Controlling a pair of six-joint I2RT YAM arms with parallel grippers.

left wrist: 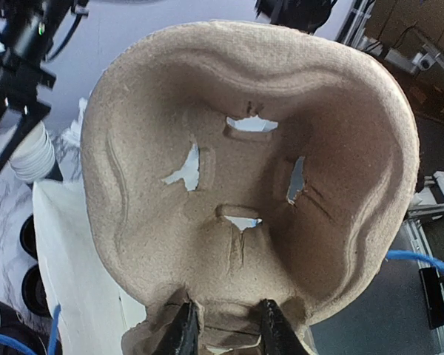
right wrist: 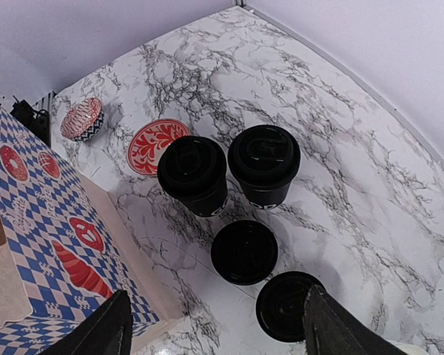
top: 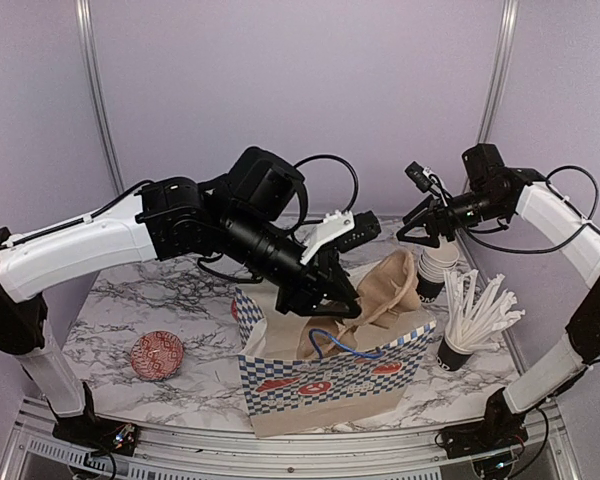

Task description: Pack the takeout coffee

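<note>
I should next tilt my left gripper downward, lower the carrier into the paper bag's opening (top: 286,332) and let it go inside, because that opening is below my gripper.
Two lidded takeout coffee cups (right wrist: 192,174) (right wrist: 264,163) stand side by side on the marble table. Nearer the camera lie two more round black lids (right wrist: 244,251) (right wrist: 288,305); I cannot tell whether cups sit under them. My right gripper (right wrist: 218,333) hangs open high above these, with nothing between its fingers. The same gripper (top: 420,232) shows at the back right in the top view. My left gripper (left wrist: 228,333) is shut on the middle of a brown pulp cup carrier (left wrist: 244,148), which it holds tilted over the blue checked paper bag (top: 335,375).
A red patterned bowl (top: 157,355) sits at front left, and a red patterned disc (right wrist: 157,144) lies near the cups. A black cup full of white straws (top: 460,350) and a white stack (top: 438,262) stand at right.
</note>
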